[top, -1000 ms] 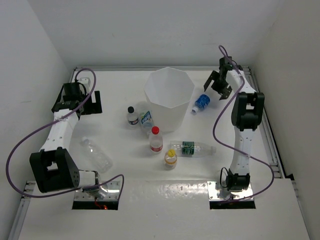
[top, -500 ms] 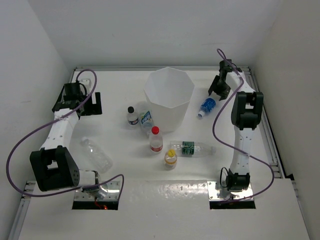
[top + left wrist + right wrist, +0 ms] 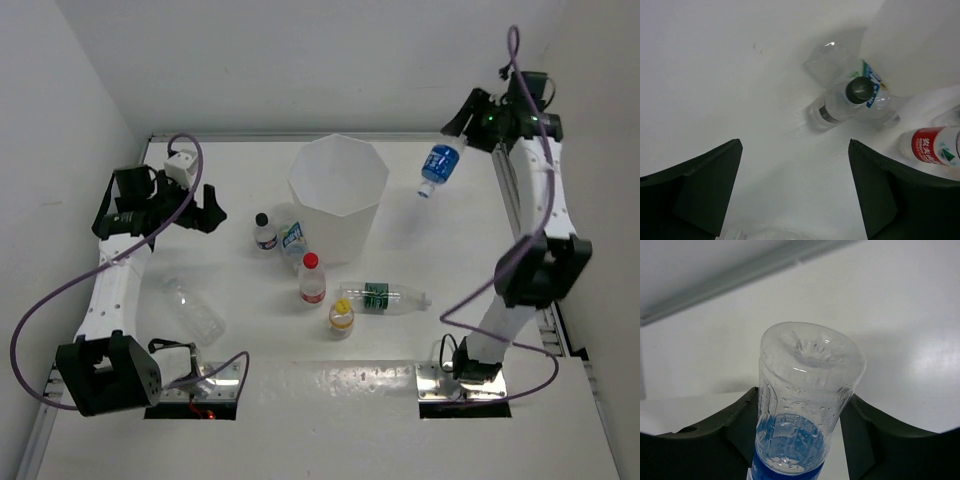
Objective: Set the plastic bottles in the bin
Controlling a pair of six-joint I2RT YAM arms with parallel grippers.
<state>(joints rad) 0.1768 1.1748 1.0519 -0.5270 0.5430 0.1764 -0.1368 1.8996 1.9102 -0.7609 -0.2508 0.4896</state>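
Observation:
My right gripper rises and swings over the bin's opening (image 3: pixel 338 176), to its left in the top view, and releases next. The blue-label bottle is still outside.
My right gripper (image 3: pixel 458 132) is shut on a blue-label bottle (image 3: pixel 437 165) and holds it in the air to the right of the bin (image 3: pixel 338 195), cap pointing down. In the right wrist view the bottle (image 3: pixel 805 405) sits squeezed between both fingers (image 3: pixel 735 432), base toward the camera. My left gripper (image 3: pixel 207 208) is open, left of a black-cap bottle (image 3: pixel 264 232). In the left wrist view nothing lies between the fingers (image 3: pixel 700 192), with the black-cap bottle (image 3: pixel 847 100) ahead of them. A red-cap bottle (image 3: pixel 312 280), a yellow-cap bottle (image 3: pixel 342 317) and a lying green-label bottle (image 3: pixel 385 296) rest in front of the bin.
A plain clear bottle (image 3: pixel 195 308) lies on the table's left side beside the left arm. Another labelled bottle (image 3: pixel 291 238) leans against the bin's left wall. White walls close the table at the back and both sides.
The right gripper closed on the blue-label bottle and lifted it off the table, up toward the back right. The left gripper shifted right toward the black-cap bottle.

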